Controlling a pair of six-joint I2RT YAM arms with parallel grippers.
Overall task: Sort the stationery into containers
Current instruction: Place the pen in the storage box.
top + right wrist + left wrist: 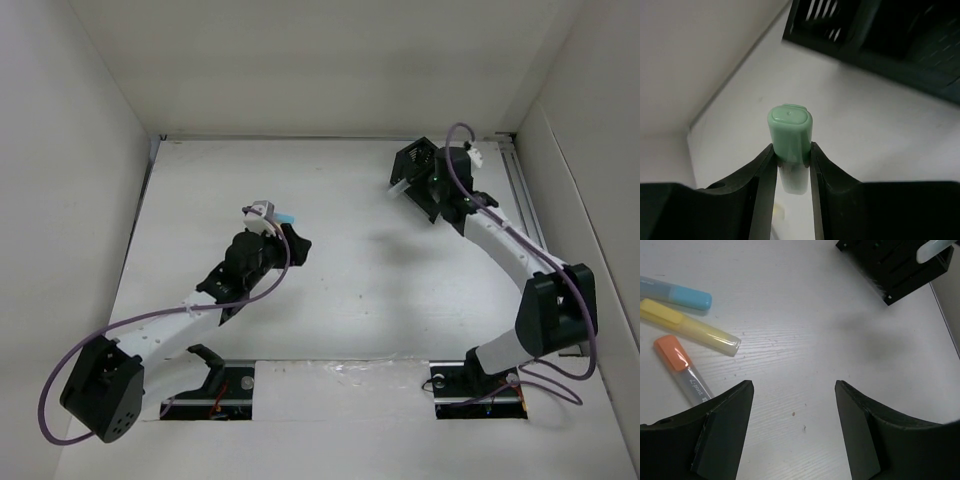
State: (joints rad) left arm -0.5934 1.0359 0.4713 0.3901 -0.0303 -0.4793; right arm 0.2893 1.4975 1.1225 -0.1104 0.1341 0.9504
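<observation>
My right gripper will next move the highlighter (790, 131) to the right in the wrist view, over the organizer's wide section (902, 30), and let it go.
My right gripper (791, 148) is shut on a pale green highlighter (790, 131), held by the cap just short of the black mesh organizer (880, 40). In the top view this gripper (404, 186) hangs at the back right with the marker's pale end (399, 187) sticking out. My left gripper (794, 390) is open over bare table, with nothing between its fingers. To its left lie three markers side by side: a pale blue one (686, 295), a yellow one (690, 328) and an orange-capped one (681, 366). The organizer (895, 267) shows far right in the left wrist view.
White walls enclose the table on the left, back and right. The back wall and a metal rail (522, 190) run close behind the organizer. Both arm bases (470, 380) sit at the near edge.
</observation>
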